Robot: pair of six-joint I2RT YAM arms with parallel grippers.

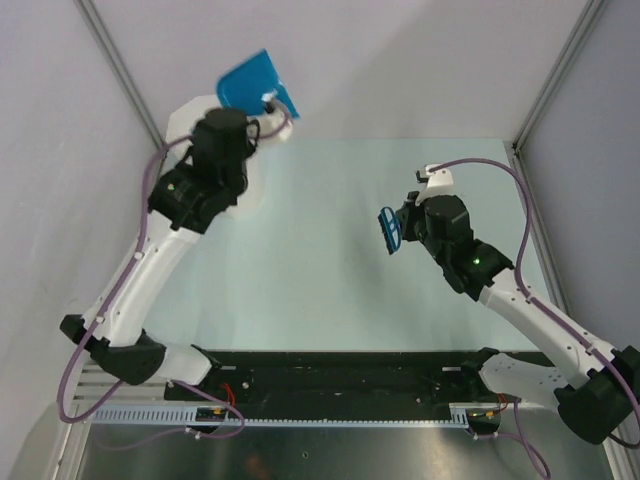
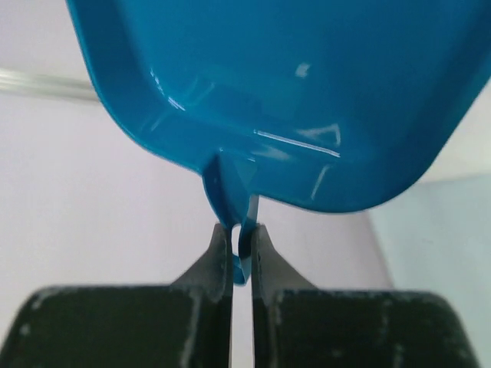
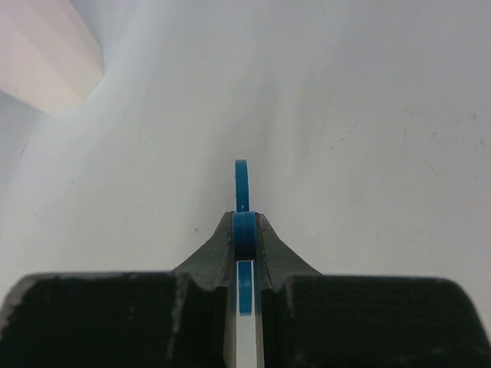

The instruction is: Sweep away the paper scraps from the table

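Observation:
The dustpan is empty, so it swings back and down from the white bin (image 1: 184, 121) to the bare tabletop next. My left gripper levels it and releases its handle.
My left gripper (image 1: 272, 106) is shut on the handle of a blue dustpan (image 1: 250, 84) and holds it raised and tilted at the table's far left, over a white bin (image 1: 184, 121). In the left wrist view the dustpan (image 2: 307, 92) fills the top, its handle pinched at my gripper (image 2: 242, 238). My right gripper (image 1: 401, 231) is shut on a small blue brush (image 1: 389, 232) and holds it above the pale green table (image 1: 320, 270), right of middle. The right wrist view shows the brush handle (image 3: 242, 184) between the jaws of that gripper (image 3: 244, 226). No paper scraps show in any view.
The white bin is mostly hidden under my left arm; its corner shows in the right wrist view (image 3: 42, 57). Grey walls with metal posts (image 1: 118, 62) close in the table at the back and sides. The arm bases and a black rail (image 1: 330, 375) run along the near edge.

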